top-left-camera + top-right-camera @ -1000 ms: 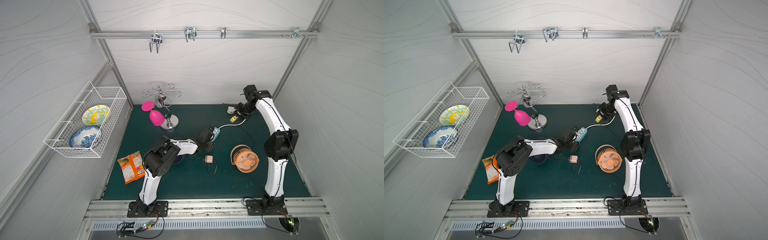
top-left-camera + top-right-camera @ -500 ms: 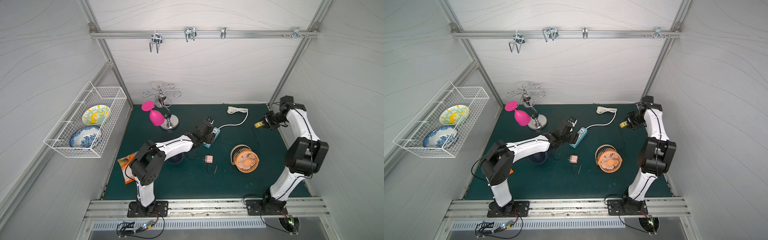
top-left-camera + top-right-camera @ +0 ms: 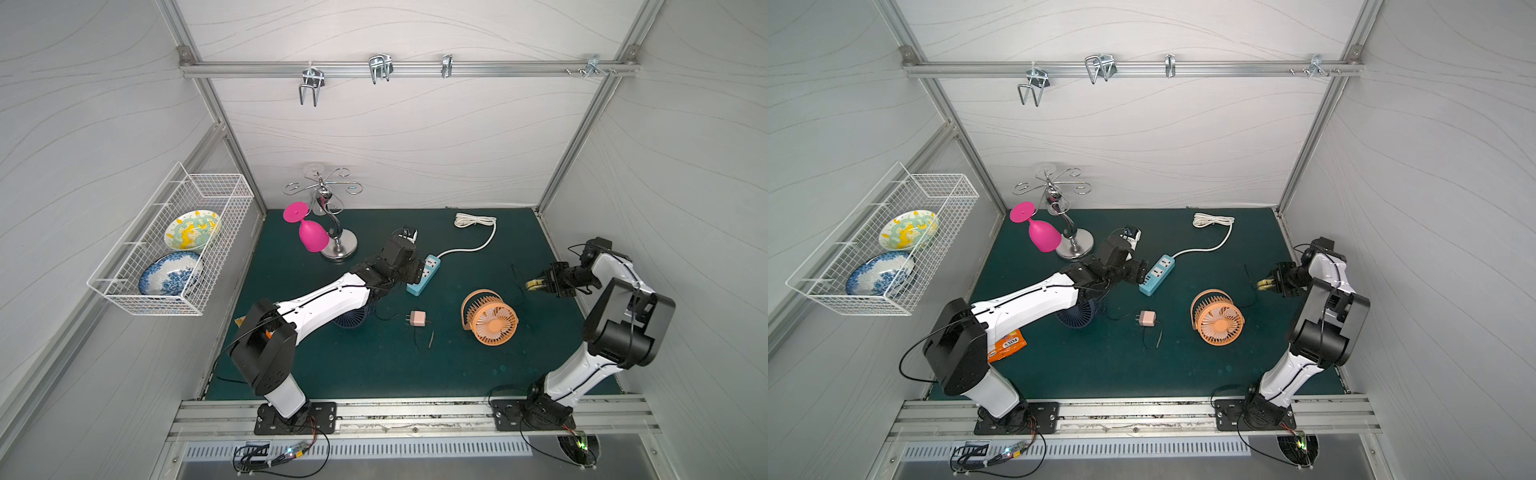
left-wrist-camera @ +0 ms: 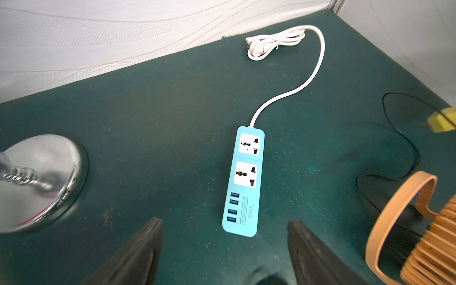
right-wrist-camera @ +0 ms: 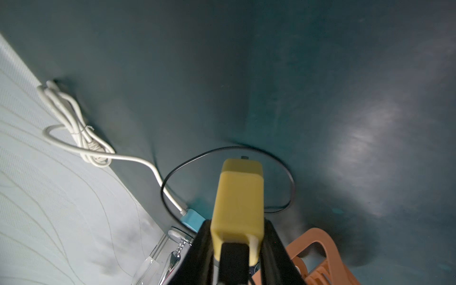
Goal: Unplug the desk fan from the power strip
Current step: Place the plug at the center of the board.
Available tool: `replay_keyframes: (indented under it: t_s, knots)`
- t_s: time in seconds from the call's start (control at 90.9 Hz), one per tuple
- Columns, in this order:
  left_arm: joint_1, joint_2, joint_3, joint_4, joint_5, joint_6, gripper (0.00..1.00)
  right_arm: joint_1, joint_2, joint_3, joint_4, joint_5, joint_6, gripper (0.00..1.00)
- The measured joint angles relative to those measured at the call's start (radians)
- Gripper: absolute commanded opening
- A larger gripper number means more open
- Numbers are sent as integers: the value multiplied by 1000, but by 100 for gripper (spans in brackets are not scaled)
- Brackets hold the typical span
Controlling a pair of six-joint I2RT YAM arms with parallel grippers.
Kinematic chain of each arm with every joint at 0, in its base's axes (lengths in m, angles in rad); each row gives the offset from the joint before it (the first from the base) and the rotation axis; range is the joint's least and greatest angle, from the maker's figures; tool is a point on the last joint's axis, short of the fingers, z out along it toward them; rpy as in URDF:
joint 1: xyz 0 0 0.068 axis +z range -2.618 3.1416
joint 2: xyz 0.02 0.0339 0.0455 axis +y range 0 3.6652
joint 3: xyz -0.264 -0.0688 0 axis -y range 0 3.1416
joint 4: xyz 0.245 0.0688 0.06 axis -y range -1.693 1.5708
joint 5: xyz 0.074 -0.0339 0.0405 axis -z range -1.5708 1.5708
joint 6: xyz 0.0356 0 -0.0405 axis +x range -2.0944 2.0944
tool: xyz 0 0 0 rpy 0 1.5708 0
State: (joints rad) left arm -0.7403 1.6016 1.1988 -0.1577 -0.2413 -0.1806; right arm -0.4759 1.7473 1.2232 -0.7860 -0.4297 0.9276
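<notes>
The right gripper moves down and eases back next to release the yellow plug on the bare mat beside the orange fan, since the power strip's sockets are empty.
The light-blue power strip lies on the green mat, both of its sockets bare. My left gripper is open, raised up and to the left of the strip, touching nothing. Far to the right, above the mat, my right gripper is shut on a yellow plug. A thin black cable loops from the plug toward the orange desk fan, which lies on the mat.
The strip's white cord ends in a bundle by the back wall. A pink adapter and a dark blue fan lie near my left arm. The chrome glass stand, the pink glass and a wire basket are at the left.
My right arm has swung from the back middle out to the right side, carrying the yellow plug. My left arm has risen to the left, its gripper lifting away from the strip and opening a little.
</notes>
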Motion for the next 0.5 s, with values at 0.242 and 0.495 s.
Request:
replay_keyframes:
  t_s: [0.242,0.495]
  knots:
    - [13,-62,-29,-24,-10,-24,84,-70,0,-32,29,8,-30,0]
    - [39,-116,-50,-52,-12,-39,84,-94,0,-61,42,13,-46,13]
